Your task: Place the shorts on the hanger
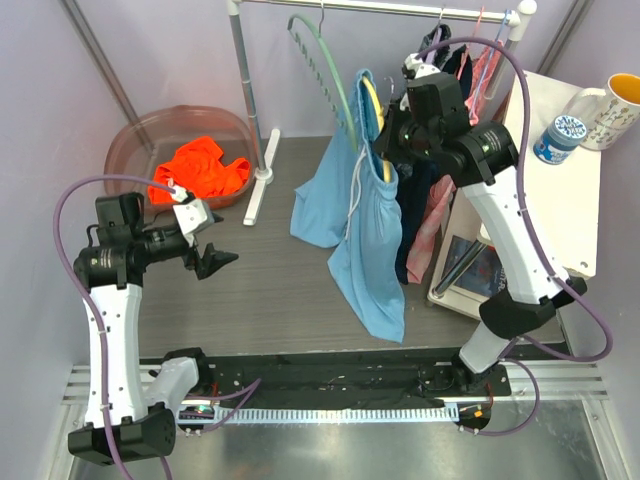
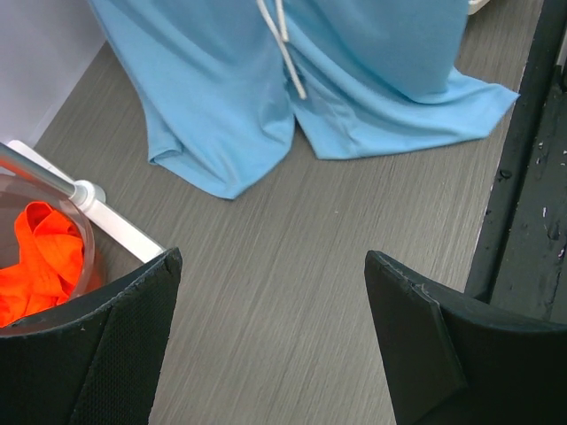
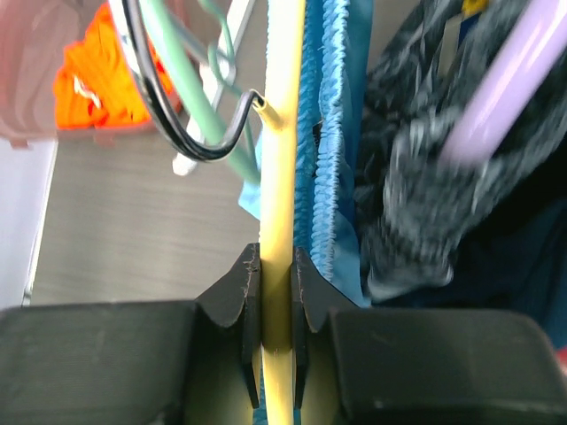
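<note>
I will carry the hanger's hook outward onto the bar's bare part (image 1: 385,8) with my right gripper and let go of it, because the shorts (image 1: 360,225) are already on the hanger.
The light blue shorts (image 1: 360,225) hang over the yellow hanger (image 1: 371,100), with their legs trailing onto the table. My right gripper (image 1: 392,128) is shut on the yellow hanger (image 3: 281,159) and holds it up near the rail; the shorts' elastic waistband (image 3: 330,133) lies right beside it. The hanger's dark metal hook (image 3: 190,133) curves off to the left. My left gripper (image 1: 212,260) is open and empty, low over the table to the left of the shorts. Its view shows the shorts' hems (image 2: 292,97) and white drawstring (image 2: 282,40) ahead of the fingers (image 2: 416,328).
A pale green hanger (image 1: 325,65) hangs on the clothes rail (image 1: 400,8). Dark and pink clothes (image 1: 440,200) hang behind the right arm. A pink tub (image 1: 130,150) holds an orange garment (image 1: 200,168). The white rack foot (image 1: 262,180) stands mid-table. A mug (image 1: 615,110) is at right.
</note>
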{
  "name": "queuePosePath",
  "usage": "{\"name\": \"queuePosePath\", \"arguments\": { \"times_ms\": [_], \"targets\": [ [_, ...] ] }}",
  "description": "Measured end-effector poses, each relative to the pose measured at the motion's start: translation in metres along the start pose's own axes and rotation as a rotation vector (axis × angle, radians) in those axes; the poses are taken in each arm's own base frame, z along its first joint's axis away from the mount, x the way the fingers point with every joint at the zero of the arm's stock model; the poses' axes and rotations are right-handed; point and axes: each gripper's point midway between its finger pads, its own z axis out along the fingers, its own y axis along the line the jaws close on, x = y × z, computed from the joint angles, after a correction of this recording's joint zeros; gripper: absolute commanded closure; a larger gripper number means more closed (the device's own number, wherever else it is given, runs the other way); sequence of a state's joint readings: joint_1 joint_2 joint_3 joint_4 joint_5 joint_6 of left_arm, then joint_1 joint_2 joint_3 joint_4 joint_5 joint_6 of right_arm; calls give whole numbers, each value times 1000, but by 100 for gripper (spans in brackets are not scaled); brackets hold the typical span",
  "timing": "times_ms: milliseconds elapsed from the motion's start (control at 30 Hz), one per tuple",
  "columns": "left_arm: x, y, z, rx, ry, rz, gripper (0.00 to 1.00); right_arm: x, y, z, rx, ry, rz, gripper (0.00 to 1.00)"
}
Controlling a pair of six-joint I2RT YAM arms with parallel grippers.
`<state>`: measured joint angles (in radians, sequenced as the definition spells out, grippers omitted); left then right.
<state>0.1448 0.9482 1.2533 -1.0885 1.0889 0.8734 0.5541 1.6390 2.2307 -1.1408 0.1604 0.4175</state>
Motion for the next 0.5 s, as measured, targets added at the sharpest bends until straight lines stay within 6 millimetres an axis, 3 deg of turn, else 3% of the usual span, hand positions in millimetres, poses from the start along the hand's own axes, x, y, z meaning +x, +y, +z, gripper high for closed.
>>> {"name": "queuePosePath", "arguments": {
  "times_ms": [267, 500],
  "targets": [
    [4, -4, -1, -7, 10, 32, 17, -36, 1, 5, 10, -96, -47, 99],
    [14, -10, 0, 0, 18, 33, 17, -63, -11, 18, 1, -149, -49, 99]
  ]
}}
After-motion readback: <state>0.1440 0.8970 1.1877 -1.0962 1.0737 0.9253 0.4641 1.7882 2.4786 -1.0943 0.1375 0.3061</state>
